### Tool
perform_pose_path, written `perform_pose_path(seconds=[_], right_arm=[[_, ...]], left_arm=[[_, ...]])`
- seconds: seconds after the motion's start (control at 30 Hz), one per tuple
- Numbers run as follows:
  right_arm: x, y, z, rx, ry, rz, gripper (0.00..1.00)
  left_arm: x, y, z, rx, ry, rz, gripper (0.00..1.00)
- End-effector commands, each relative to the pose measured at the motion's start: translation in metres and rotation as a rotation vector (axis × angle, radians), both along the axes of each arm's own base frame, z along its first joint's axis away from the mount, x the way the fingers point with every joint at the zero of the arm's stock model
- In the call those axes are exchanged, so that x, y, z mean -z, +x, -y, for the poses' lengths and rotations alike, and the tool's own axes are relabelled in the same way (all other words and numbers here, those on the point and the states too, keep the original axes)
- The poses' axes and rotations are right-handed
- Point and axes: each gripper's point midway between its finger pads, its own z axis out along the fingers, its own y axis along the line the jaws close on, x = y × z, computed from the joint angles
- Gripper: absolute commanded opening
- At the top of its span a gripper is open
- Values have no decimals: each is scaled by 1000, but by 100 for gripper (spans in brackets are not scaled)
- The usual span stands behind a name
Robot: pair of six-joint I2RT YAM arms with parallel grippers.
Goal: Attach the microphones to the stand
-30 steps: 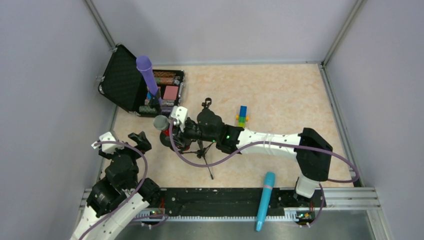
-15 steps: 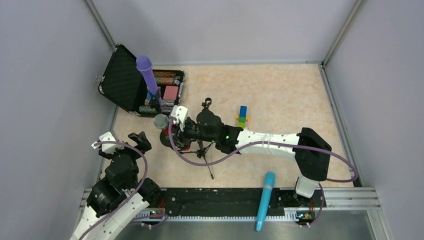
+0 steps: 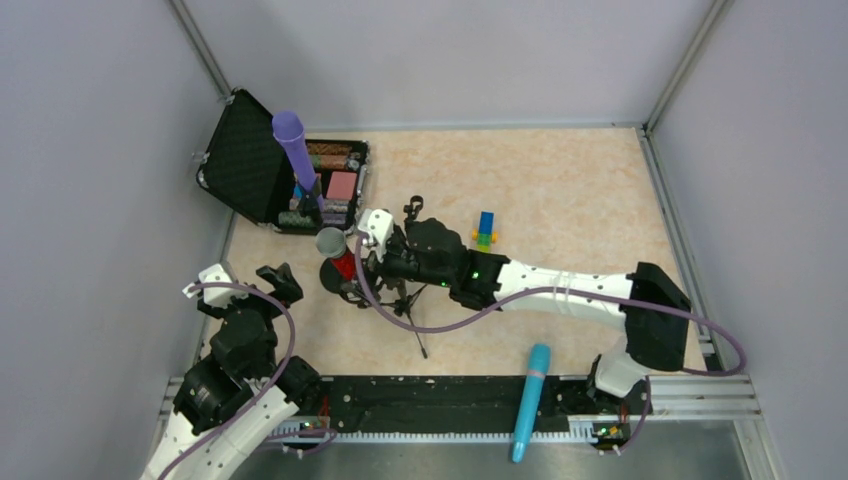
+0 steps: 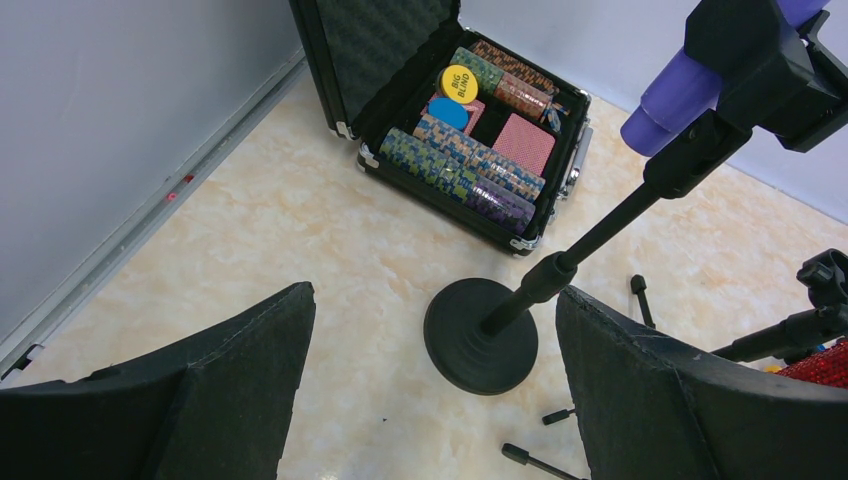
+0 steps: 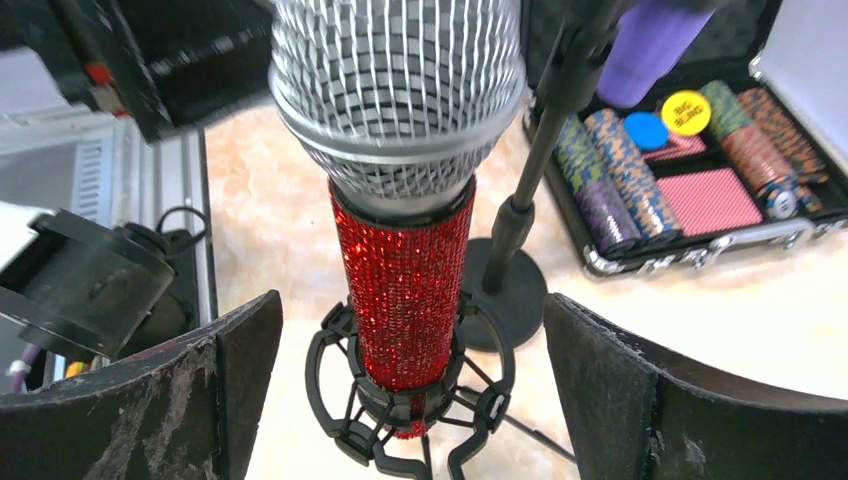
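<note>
I should move my right gripper off the red body, down onto the shock mount's lower bracket [image 5: 402,467] below my open fingers, and close there.
The glittery red microphone [image 5: 405,270] with its silver-grey ball head [image 3: 330,241] stands upright in the black shock mount [image 5: 345,410] of a tripod stand [image 3: 415,325]. My right gripper [image 5: 405,315] is open, a finger on each side of the red body and apart from it. The purple microphone [image 3: 293,145] sits clipped in the round-based stand [image 4: 480,335]. The cyan-blue microphone [image 3: 531,400] lies across the front rail. My left gripper [image 4: 435,390] hangs open and empty at the near left, facing the round base.
An open black case of poker chips [image 3: 362,170] stands at the back left, its lid [image 3: 245,160] raised. A small multicoloured block toy [image 3: 485,232] lies mid-table. Grey walls enclose the table; the black rail [image 3: 420,400] runs along the front.
My right gripper has opened off the red microphone and drawn back a little to the right. The microphone stays upright in the shock mount. The left arm has not moved.
</note>
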Motion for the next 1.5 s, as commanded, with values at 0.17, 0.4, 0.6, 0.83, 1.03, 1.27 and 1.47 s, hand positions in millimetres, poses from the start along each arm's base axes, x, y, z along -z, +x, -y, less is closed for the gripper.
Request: perform_pose_path(seconds=[0.17,0.4,0.6,0.83,1.03,1.27,1.47], right_arm=[[-54,1,32,-50,100,-23,97],[-52,12,63,-107,106,-85,97],[-33,16,85,-138,-19,19,99],[-10,8,96,-254,-90,54,99],[5,-2,91,-355,-113,62,98],[20,-2,80,-395,-129,20,93],[35,3,68,-375,-162,22,91]], left_arm=[[-8,0,-3,-21,-27,43,94],[-8,0,-2,-16,-28,44,94],[-8,0,-2,-12,-29,47,94],[-8,0,-2,-11,-28,46,94],[-8,0,-2,-11,-29,47,94],[-9,0,-2,-11,-29,48,93],[-8,0,-2,-11,-29,48,93]])
